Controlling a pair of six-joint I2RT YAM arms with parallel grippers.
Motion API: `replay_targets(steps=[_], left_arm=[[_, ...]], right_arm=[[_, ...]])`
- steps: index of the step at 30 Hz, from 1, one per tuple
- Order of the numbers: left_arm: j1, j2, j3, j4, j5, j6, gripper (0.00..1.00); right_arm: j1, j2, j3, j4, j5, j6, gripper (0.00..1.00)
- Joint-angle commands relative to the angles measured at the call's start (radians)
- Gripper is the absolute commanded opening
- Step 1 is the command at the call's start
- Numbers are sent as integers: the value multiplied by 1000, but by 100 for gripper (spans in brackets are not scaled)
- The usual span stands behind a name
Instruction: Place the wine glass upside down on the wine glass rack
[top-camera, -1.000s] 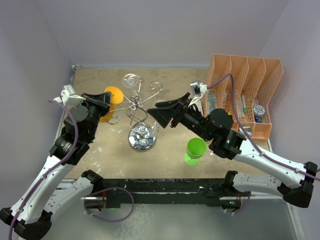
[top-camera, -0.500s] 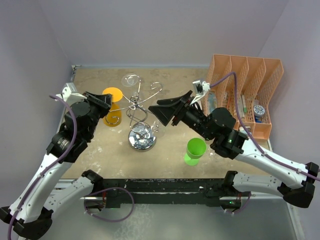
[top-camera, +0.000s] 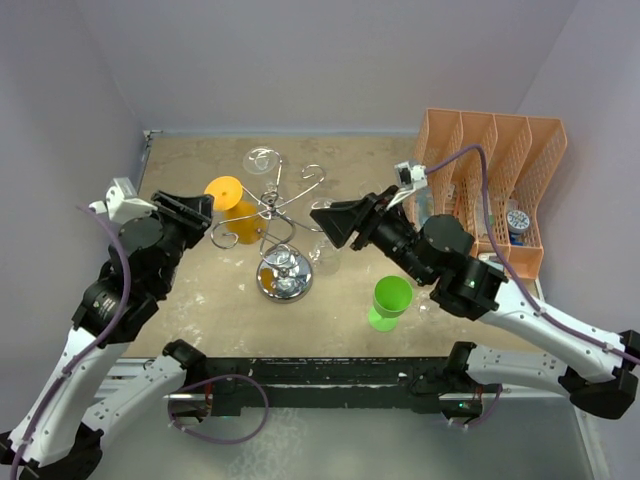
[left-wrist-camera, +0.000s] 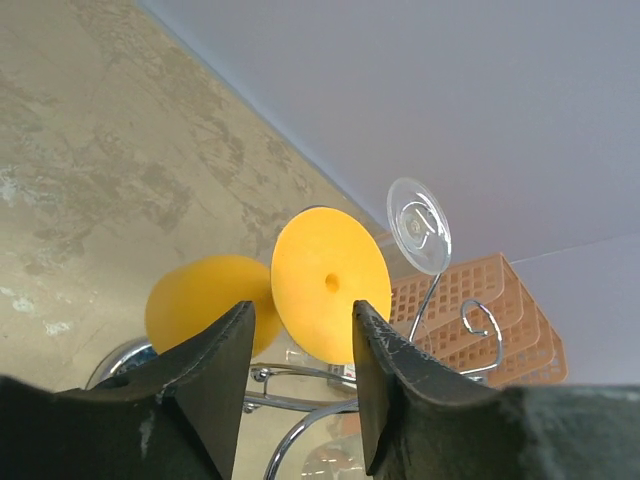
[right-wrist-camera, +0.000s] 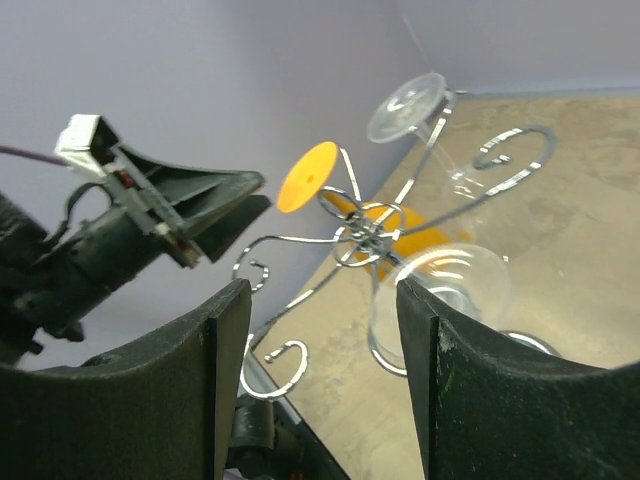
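Note:
The green glass stands below my right gripper, nearer my base, so next I need to draw that gripper back, tip it downward and lower it onto the green glass's rack-side rim.
An orange wine glass (top-camera: 232, 205) hangs upside down from a curled arm of the chrome wine glass rack (top-camera: 285, 282), its flat foot (left-wrist-camera: 330, 285) on top and its bowl (left-wrist-camera: 205, 305) below. My left gripper (top-camera: 207, 208) is open just to the left of it; the foot shows beyond the fingertips (left-wrist-camera: 238, 330), untouched. A clear wine glass (top-camera: 262, 158) hangs upside down on a far arm. My right gripper (top-camera: 322, 222) is open to the right of the rack, holding nothing. A second clear glass (right-wrist-camera: 440, 300) sits beside its right finger (right-wrist-camera: 425, 350).
A green cup (top-camera: 390, 300) stands near the right arm's forearm. An orange mesh file organiser (top-camera: 490, 190) with small items in it fills the back right. Purple walls close the table at the back and left. Free rack arms (right-wrist-camera: 290, 365) curl towards the near side.
My left gripper has opened, let go of the orange glass and drawn back to the left. The glass now hangs on the rack. The right gripper stayed open, shifting slightly.

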Motion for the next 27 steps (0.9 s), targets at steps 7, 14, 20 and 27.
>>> replay_targets(steps=[7,14,20,27], left_arm=[[3,-100,105,-92,-38,26,50],[3,-204,102,16,100,272,58],[3,-203,117,10,190,368,60],[3,-213,101,47,236,422,60]], right_arm=[[-2,-115,28,-388,281,81,62],[-2,-198,-42,-660,331,163,62],[-2,-155,-89,-803,277,180,60],[-2,-39,-141,-842,254,221,55]])
